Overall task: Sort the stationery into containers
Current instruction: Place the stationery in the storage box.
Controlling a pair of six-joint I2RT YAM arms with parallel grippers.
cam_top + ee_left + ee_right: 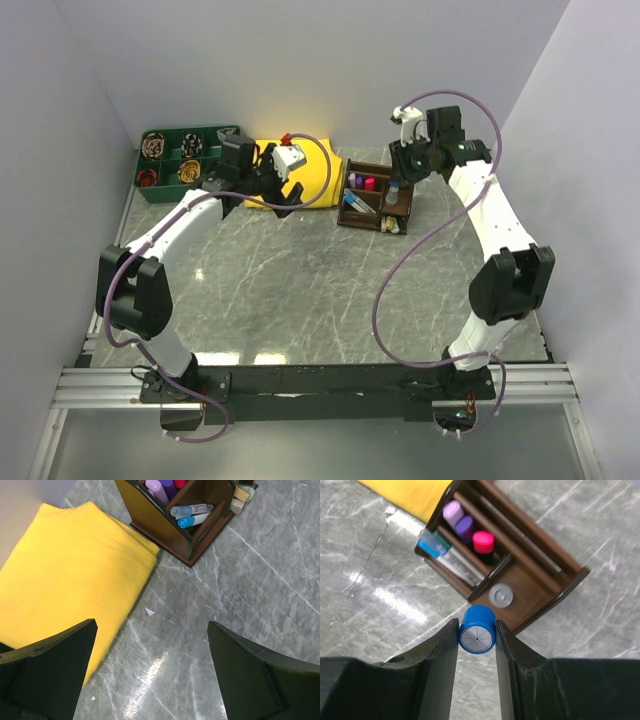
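My right gripper should lower the loose blue cap, still hanging clear above, onto the top of the upright grey uncapped body and let go, as that body stands in the organiser (361, 213) below the gripper.
The dark brown wooden organiser (361, 213) stands at the back middle-right and shows in both wrist views (150, 515) (540, 587). It holds purple (465, 527), lilac and pink (483, 542) capped markers upright, blue-capped markers (192, 520) lying in a side slot, an uncapped grey body (500, 595) upright, and small tan blocks (242, 492) at one end. My right gripper (477, 635) is shut on a loose blue cap (477, 629), held end-on above the organiser's near edge. My left gripper (150, 645) is open and empty, high over the table beside the yellow cloth (65, 580).
A green divided tray (185, 160) with coiled brown, red and cream items stands at the back left. The yellow cloth (312, 168) lies between that tray and the organiser. White walls close in the back and both sides.
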